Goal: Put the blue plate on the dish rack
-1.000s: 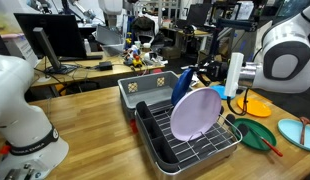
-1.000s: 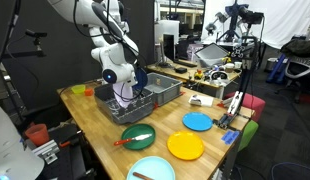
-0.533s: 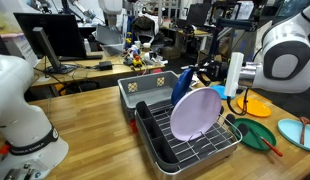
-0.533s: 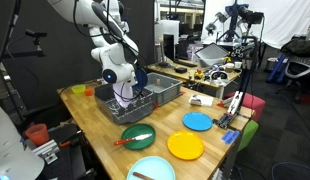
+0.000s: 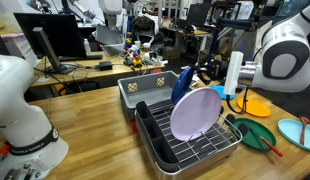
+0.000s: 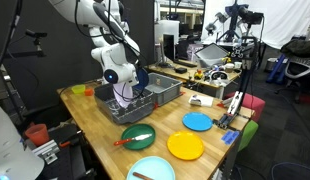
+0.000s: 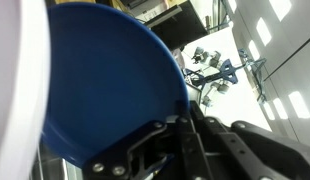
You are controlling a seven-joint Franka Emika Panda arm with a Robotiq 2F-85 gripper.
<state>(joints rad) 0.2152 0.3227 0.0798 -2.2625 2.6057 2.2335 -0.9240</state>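
Observation:
My gripper lowers and tilts toward the rack's back behind the lavender plate and releases the blue plate's rim next. The blue plate still stands high over the rack point(image 5: 163, 152).
The blue plate point(image 5: 181, 86) stands on edge over the back of the dish rack point(image 5: 163, 152), just behind the lavender plate point(image 5: 195, 113) that leans in the rack's prongs. My gripper point(image 5: 200, 74) is shut on the blue plate's upper rim. In the wrist view the blue plate point(image 7: 95, 80) fills the left and middle, with my gripper point(image 7: 178, 126) clamped on its edge at the bottom. In an exterior view the blue plate point(image 6: 141, 78) shows beside the arm, above the dish rack point(image 6: 123, 112). Whether the plate's lower edge sits between prongs is hidden.
A grey plastic bin point(image 5: 145, 90) stands right behind the rack. Beside the rack lie a yellow plate point(image 5: 257, 105), a green plate point(image 5: 253, 131) with a red utensil, and a pale blue plate point(image 5: 295, 132). Red cups point(image 6: 35, 133) stand near the table's edge.

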